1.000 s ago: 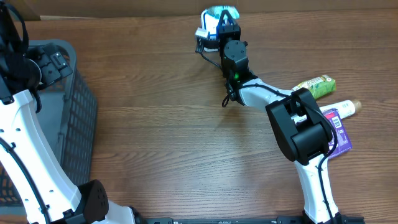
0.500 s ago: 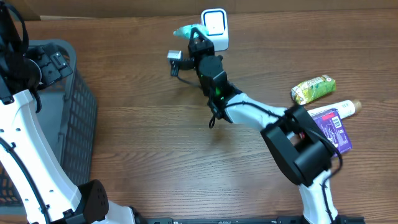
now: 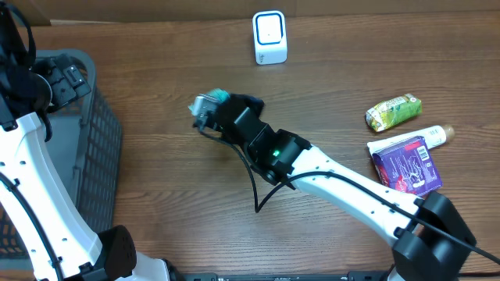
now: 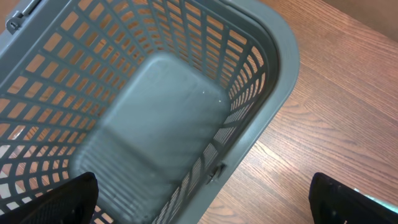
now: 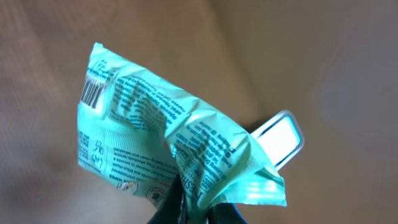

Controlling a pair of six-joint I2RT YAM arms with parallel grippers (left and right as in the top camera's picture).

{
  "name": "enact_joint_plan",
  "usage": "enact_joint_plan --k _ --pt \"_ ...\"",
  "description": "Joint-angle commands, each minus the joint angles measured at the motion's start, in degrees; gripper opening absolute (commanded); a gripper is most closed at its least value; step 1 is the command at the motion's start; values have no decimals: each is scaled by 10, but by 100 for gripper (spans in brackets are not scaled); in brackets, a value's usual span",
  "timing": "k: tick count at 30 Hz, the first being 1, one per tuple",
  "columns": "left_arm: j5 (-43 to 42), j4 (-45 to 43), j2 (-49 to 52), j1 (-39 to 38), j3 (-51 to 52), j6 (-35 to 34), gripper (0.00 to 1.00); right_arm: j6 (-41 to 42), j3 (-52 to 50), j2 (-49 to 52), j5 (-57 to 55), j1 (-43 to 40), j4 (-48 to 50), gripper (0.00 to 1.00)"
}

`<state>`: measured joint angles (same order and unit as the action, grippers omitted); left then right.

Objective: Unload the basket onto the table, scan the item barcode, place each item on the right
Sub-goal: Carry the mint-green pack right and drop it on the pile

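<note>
The green pouch and white bottle both lie to my right gripper's right in the overhead view, so next my right gripper needs to swing over them to release the packet [image 3: 218,97].
A crumpled teal packet [image 5: 161,140] with black print hangs in my right gripper [image 5: 198,208], which is shut on its lower edge. Its barcode [image 5: 93,93] sits at the upper left corner in the right wrist view. From overhead, the packet [image 3: 218,97] and right gripper [image 3: 223,109] are over the table's middle left, well in front of the white scanner [image 3: 269,37]. The scanner [image 5: 283,137] also peeks out behind the packet. My left gripper [image 4: 205,202] stands open over the grey basket [image 4: 273,68], holding nothing.
The grey basket [image 3: 98,148] stands at the left edge. At the right lie a green pouch [image 3: 394,110], a white bottle [image 3: 436,136] and a purple package [image 3: 406,164]. A black cable [image 3: 254,183] trails from the right arm.
My right gripper has carried the teal packet away from the scanner, forward and to the left. The left arm has not moved.
</note>
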<state>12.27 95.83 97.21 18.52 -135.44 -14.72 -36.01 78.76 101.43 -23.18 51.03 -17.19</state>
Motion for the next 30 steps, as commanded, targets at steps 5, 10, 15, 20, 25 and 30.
enact_joint_plan --k 5,10,15,20,25,30 --pt "3 -1 4 2 1 6 100 508 0 -102 235 -60 -179 4" --pt "3 -1 4 2 1 6 100 541 0 -123 475 -165 -246 4" --pt "3 -1 4 2 1 6 100 536 0 -125 667 -297 -326 4" --pt "3 -1 4 2 1 6 99 510 0 -125 604 -410 -431 4" --pt "3 -1 4 2 1 6 99 541 -1 -124 403 -520 -492 4" --pt "3 -1 4 2 1 6 99 502 -24 -123 311 -595 -431 4"
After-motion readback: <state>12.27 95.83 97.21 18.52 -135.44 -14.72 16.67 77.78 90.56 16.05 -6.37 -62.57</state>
